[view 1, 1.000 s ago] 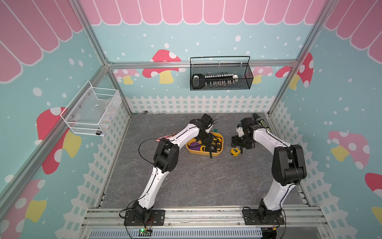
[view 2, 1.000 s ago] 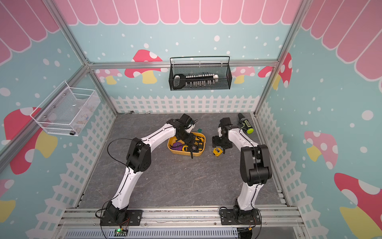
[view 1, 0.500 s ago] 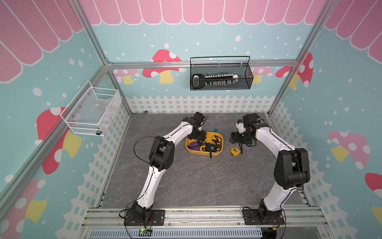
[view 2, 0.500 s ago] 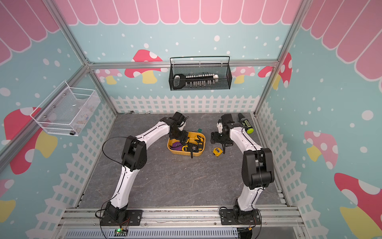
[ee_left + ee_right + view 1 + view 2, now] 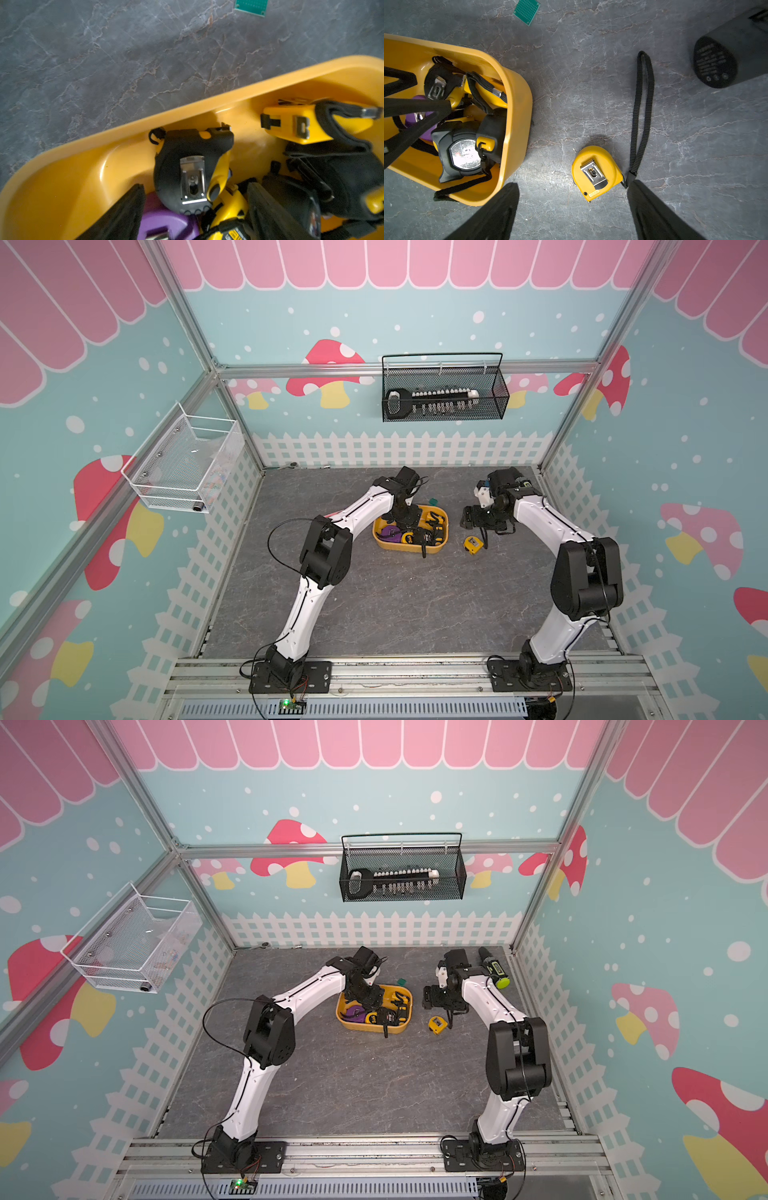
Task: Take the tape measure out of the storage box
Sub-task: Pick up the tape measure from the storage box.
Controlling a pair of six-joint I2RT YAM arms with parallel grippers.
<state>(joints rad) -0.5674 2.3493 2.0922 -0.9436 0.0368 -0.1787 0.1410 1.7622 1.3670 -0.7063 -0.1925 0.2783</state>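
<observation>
My left gripper moves down over the black-and-yellow tape measure (image 5: 189, 172) next and closes on its sides, since it lies below the gripper's open fingers, which span it.
The yellow-orange storage box (image 5: 444, 540) (image 5: 405, 1026) stands mid-table with several tape measures inside. One is black and yellow with a metal clip (image 5: 188, 166), one is yellow (image 5: 288, 126) and one is purple (image 5: 166, 224). My left gripper (image 5: 405, 519) (image 5: 368, 996) (image 5: 195, 197) is down in the box and open. Its fingers (image 5: 122, 214) flank the purple and the black-and-yellow ones without clamping. A small yellow tape measure (image 5: 473, 544) (image 5: 437, 1024) (image 5: 596, 172) with a black strap lies on the table right of the box. My right gripper (image 5: 478, 520) (image 5: 572, 185) hovers open above it.
A green circuit board (image 5: 433, 501) (image 5: 527, 9) lies behind the box. A black drill (image 5: 492, 969) (image 5: 726, 56) lies at the back right by the right arm. A black wire basket (image 5: 442, 393) hangs on the back wall and a white mesh basket (image 5: 183, 464) on the left wall.
My right gripper has lifted off the yellow tape measure on the table and opened a little wider. My left gripper shifted a little left, then partway back, at the box.
</observation>
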